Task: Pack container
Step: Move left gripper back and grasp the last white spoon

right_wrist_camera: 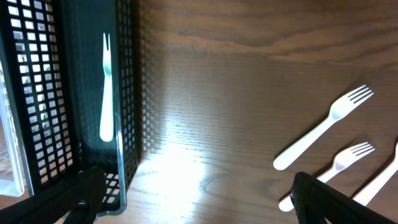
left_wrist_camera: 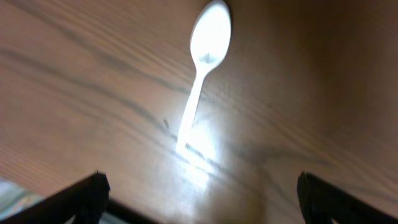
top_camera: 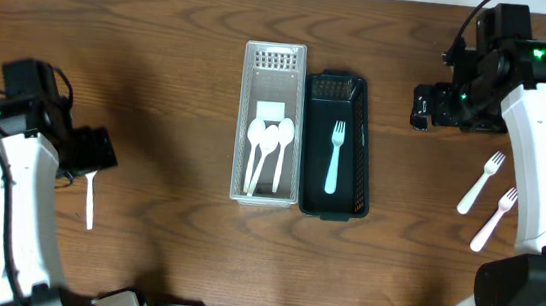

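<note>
The spoon lies flat on the tabletop below my left gripper. I should next lower that gripper, with its fingers open, onto the handle's end beside the spoon's bowl [top_camera: 90, 182] [left_wrist_camera: 200, 75].
A white basket [top_camera: 242, 120] holds three white spoons [top_camera: 269, 148]. Beside it a dark basket [top_camera: 364, 152] holds one white fork [top_camera: 334, 159]. One white spoon [top_camera: 90, 201] lies on the table at the left, also in the left wrist view [left_wrist_camera: 202, 74]. My left gripper [top_camera: 92, 151] is open and empty above it, fingers wide apart [left_wrist_camera: 199, 199]. Two white forks [top_camera: 480, 181] [top_camera: 494, 219] lie at the right, also in the right wrist view [right_wrist_camera: 323, 127] [right_wrist_camera: 329, 168]. My right gripper [top_camera: 428, 103] [right_wrist_camera: 193, 199] is open and empty, over the table between the dark basket [right_wrist_camera: 127, 93] and the forks.
Part of another white utensil [right_wrist_camera: 379, 180] shows at the right edge of the right wrist view. The white basket's side [right_wrist_camera: 12, 124] shows at that view's left edge. The right arm's base stands near the front right of the table.
</note>
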`<state>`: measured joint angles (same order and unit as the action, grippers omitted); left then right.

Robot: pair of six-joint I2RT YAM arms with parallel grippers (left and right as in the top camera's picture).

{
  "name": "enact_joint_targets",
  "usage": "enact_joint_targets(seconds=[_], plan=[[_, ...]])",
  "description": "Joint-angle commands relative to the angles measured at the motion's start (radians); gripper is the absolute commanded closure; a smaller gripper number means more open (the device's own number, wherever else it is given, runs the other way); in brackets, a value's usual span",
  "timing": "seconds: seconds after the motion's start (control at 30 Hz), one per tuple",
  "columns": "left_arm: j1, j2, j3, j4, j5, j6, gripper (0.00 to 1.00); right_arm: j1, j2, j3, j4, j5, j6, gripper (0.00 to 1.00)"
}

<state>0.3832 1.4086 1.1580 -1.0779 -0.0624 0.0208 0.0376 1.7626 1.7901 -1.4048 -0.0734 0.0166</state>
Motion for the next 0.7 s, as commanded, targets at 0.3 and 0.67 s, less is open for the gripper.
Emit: enact_joint_targets(seconds=[0.3,0.67], plan=[[0.076,0.253,-0.122,0.236,0.108,0.135,0.02,-0.008,0.005,0.006,-0.002,-0.004,-0.015,0.01],[0.166,0.449,-0.122,0.315,0.23,0.216,0.02,-0.008,0.005,0.006,-0.017,0.048,-0.018,0.01]])
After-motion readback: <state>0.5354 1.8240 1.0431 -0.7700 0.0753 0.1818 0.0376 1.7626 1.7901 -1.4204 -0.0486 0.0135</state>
